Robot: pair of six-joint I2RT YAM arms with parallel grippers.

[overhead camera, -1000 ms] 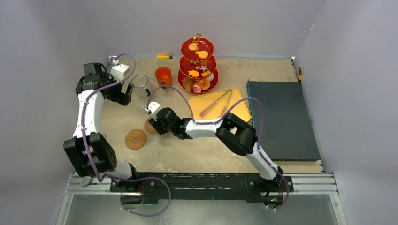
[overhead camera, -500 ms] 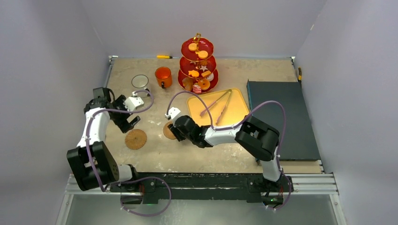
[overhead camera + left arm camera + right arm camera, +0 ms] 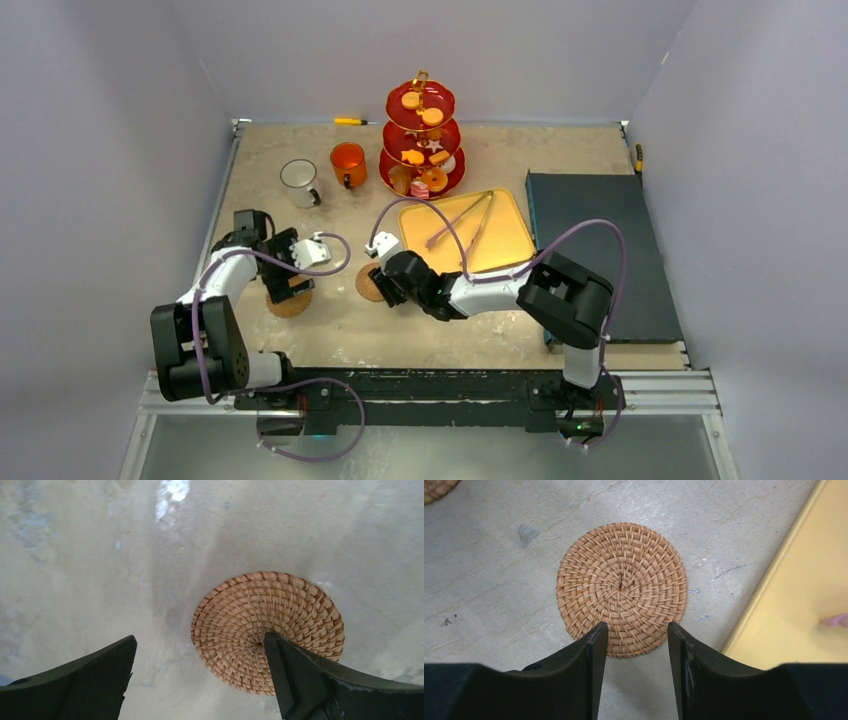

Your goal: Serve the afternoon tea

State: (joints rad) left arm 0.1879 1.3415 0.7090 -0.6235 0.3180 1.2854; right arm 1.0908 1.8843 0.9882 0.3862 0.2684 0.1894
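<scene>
The coaster isn't level with the other one yet, so the robot's left gripper should next slide it a little outward and to the right, and only then move up from it, outward and down onto the white mug's rim (image 3: 284, 167) opposite the mug's handle.
Two round woven brown coasters lie flat on the table. My left gripper (image 3: 290, 278) is open right above the left coaster (image 3: 290, 302); in the left wrist view (image 3: 200, 639) its right finger covers part of that coaster (image 3: 260, 615). My right gripper (image 3: 385, 281) is open at the near edge of the second coaster (image 3: 367, 284), which shows whole in the right wrist view (image 3: 621, 590) ahead of the gripper (image 3: 637, 627). The white mug (image 3: 298, 180) and orange mug (image 3: 348, 162) stand at the back left. The red three-tier stand (image 3: 422, 140) holds pastries.
A yellow tray (image 3: 505, 245) with tongs (image 3: 462, 220) lies right of the second coaster; its edge shows in the right wrist view (image 3: 794, 610). A dark slab (image 3: 600, 255) fills the right side. A yellow screwdriver (image 3: 352, 121) lies at the back edge.
My left arm drew back from the white mug to over the left coaster. My right gripper moved right, and the second coaster moved right with it, towards the yellow tray.
</scene>
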